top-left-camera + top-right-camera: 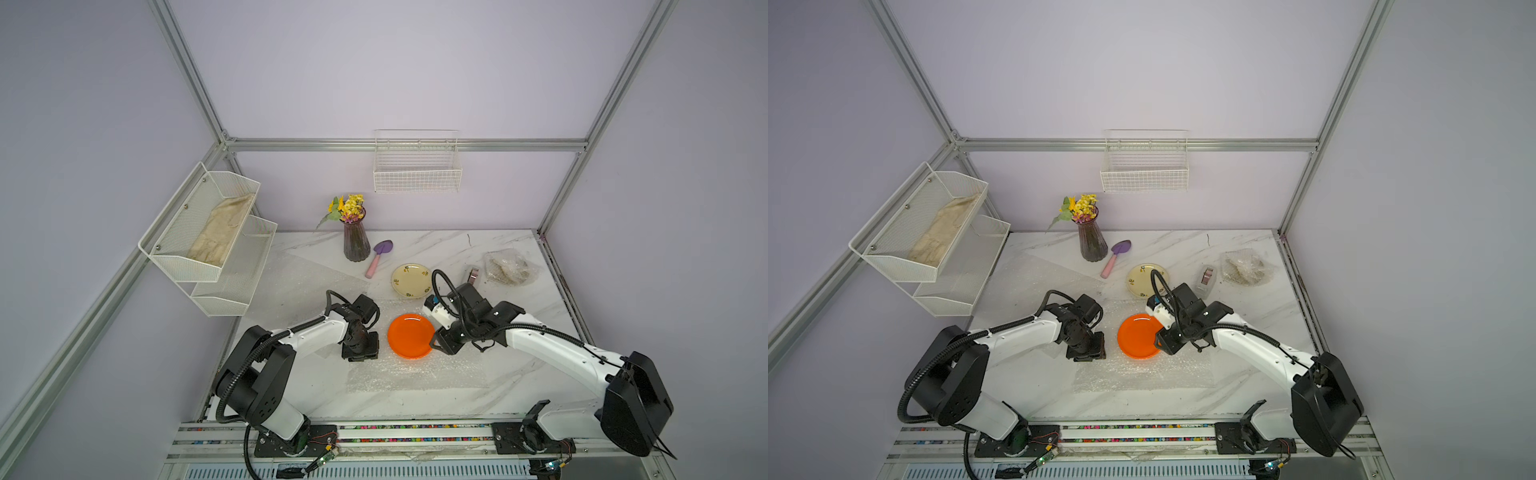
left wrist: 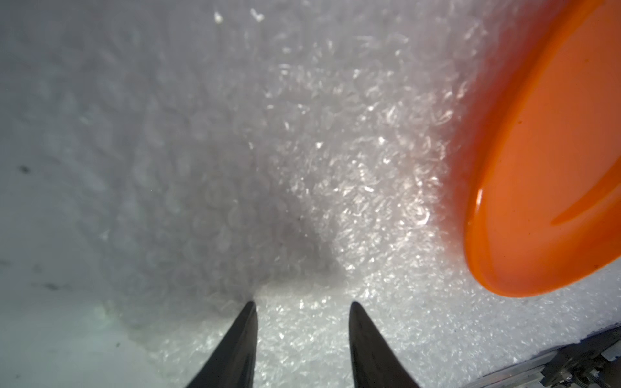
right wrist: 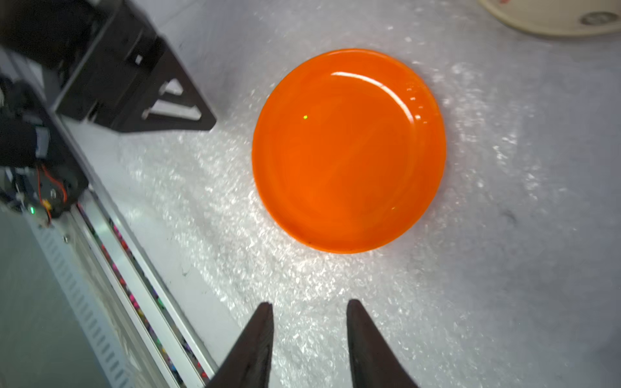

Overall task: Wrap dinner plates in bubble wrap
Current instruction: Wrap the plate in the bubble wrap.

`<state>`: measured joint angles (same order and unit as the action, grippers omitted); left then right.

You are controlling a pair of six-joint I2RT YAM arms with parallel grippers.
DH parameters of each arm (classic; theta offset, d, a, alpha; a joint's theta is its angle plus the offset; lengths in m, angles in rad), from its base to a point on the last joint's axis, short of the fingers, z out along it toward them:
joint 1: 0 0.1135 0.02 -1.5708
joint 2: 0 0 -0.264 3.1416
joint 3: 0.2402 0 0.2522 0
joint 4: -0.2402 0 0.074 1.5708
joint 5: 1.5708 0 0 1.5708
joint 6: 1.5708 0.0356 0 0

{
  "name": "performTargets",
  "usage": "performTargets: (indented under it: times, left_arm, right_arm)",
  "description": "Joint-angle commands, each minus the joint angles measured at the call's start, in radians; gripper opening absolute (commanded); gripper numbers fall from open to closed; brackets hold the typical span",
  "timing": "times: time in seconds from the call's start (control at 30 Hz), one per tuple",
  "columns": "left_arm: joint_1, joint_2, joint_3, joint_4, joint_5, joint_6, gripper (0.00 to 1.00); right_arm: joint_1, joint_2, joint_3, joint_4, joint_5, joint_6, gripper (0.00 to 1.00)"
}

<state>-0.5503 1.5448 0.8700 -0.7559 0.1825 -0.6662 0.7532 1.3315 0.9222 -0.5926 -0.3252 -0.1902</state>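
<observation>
The right gripper moves back and down next onto the wrap's near edge, which lies below it on the base side, clear of the orange plate.
A bright orange plate lies flat on a clear sheet of bubble wrap near the table's front. My left gripper points down at the wrap just left of the plate, open, with only wrap between its fingers. My right gripper hovers at the plate's right edge, open and empty; the whole plate shows ahead of it. A cream plate lies bare behind.
A crumpled bubble-wrap bundle sits at the back right beside a clear tape dispenser. A second flat wrap sheet lies at the left. A vase of flowers and a purple trowel stand at the back. A wire rack hangs at the left.
</observation>
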Motion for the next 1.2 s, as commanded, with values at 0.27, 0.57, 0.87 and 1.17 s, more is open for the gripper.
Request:
performTargets:
  times: [0.27, 0.57, 0.87, 1.17]
  left_arm:
    - [0.006, -0.074, 0.030, -0.070, 0.069, -0.059, 0.47]
    - [0.004, -0.066, -0.062, -0.025, 0.092, -0.132, 0.48]
    - [0.004, -0.086, -0.193, -0.049, 0.012, -0.174, 0.49]
    - [0.009, -0.098, -0.078, -0.185, -0.155, -0.120, 0.49]
  right_arm:
    - [0.311, 0.029, -0.134, -0.037, 0.253, -0.403, 0.42]
    - [0.376, 0.121, -0.181, 0.012, 0.303, -0.404, 0.40]
    - [0.412, 0.120, -0.162, 0.016, 0.351, -0.337, 0.05]
    - [0.413, 0.101, -0.041, -0.013, 0.330, -0.218, 0.00]
